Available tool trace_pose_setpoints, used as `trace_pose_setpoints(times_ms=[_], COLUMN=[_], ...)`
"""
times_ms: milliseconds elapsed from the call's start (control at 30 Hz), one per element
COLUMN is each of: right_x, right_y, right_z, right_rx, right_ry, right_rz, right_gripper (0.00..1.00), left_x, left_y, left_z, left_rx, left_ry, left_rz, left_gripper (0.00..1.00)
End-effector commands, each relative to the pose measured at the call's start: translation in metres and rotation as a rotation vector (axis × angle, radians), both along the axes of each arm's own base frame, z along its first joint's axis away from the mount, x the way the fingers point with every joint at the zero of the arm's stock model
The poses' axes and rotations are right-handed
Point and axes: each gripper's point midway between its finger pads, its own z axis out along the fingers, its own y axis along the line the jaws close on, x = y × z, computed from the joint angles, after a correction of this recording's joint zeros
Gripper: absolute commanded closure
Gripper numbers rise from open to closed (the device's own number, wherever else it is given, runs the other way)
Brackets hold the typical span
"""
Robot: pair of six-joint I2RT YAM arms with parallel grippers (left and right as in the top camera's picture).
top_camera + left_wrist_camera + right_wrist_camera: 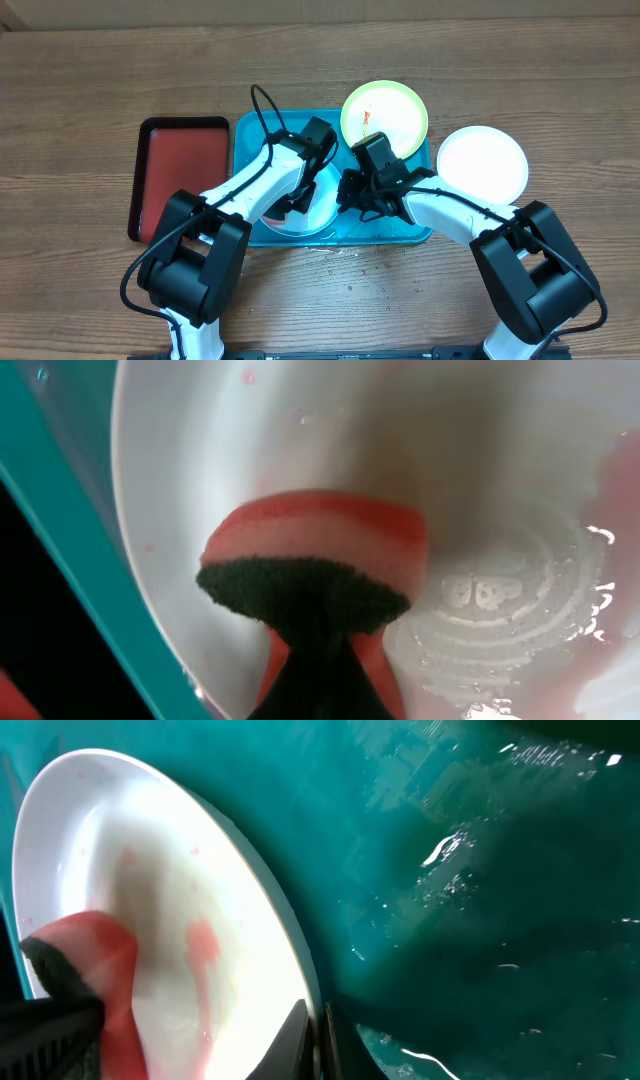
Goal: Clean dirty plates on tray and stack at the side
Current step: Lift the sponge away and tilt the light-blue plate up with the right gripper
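Observation:
The robot should lift its right gripper, move it to the right in the overhead view and lower the cyan-rimmed plate (316,216) onto the white plate (483,162), because that plate is beside the tray.
The cyan-rimmed plate (316,216) lies in the wet turquoise tray (402,234). My left gripper (300,200) is shut on a red sponge with a black scouring pad (315,560) and presses it on the plate's wet white face (480,460). My right gripper (350,196) is shut on the plate's rim (315,1040), holding the plate (150,870) tilted over the tray floor (480,920). Pink smears show on the plate near the sponge (90,970). The green-rimmed plate (385,118), with red smears, rests at the tray's far right corner. The white plate (483,162) lies on the table, right of the tray.
A red tray with a black rim (180,175) lies on the wooden table, left of the turquoise tray. Water drops lie on the table in front of the tray (355,262). The tray's turquoise wall (60,540) runs close beside the plate in the left wrist view.

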Motion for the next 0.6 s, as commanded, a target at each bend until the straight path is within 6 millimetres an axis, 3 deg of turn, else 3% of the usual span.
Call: trace_pose_setpoints(times_ms=[0, 200, 333, 433, 567], right_x=[0.001, -0.005, -0.001, 0.004, 0.010], right_y=[0.003, 0.004, -0.003, -0.011, -0.017], right_z=[0.000, 0.009, 0.031, 0.051, 0.085], right_rx=[0.019, 0.023, -0.024, -0.095, -0.203], right_ry=[0.009, 0.026, -0.009, -0.058, -0.160], right_rz=[-0.001, 0.027, 0.041, 0.030, 0.033], right_gripper=[0.96, 0.96, 0.96, 0.96, 0.96], left_x=[0.016, 0.072, 0.093, 0.097, 0.096], left_y=[-0.004, -0.023, -0.011, 0.006, 0.034], left_z=[0.018, 0.099, 0.148, 0.165, 0.163], left_rx=[-0.041, -0.250, -0.319, -0.330, -0.327], left_ry=[-0.083, -0.242, -0.299, -0.307, -0.279], left_rz=[0.162, 0.231, 0.269, 0.313, 0.383], left_gripper=[0.96, 0.96, 0.96, 0.96, 0.96])
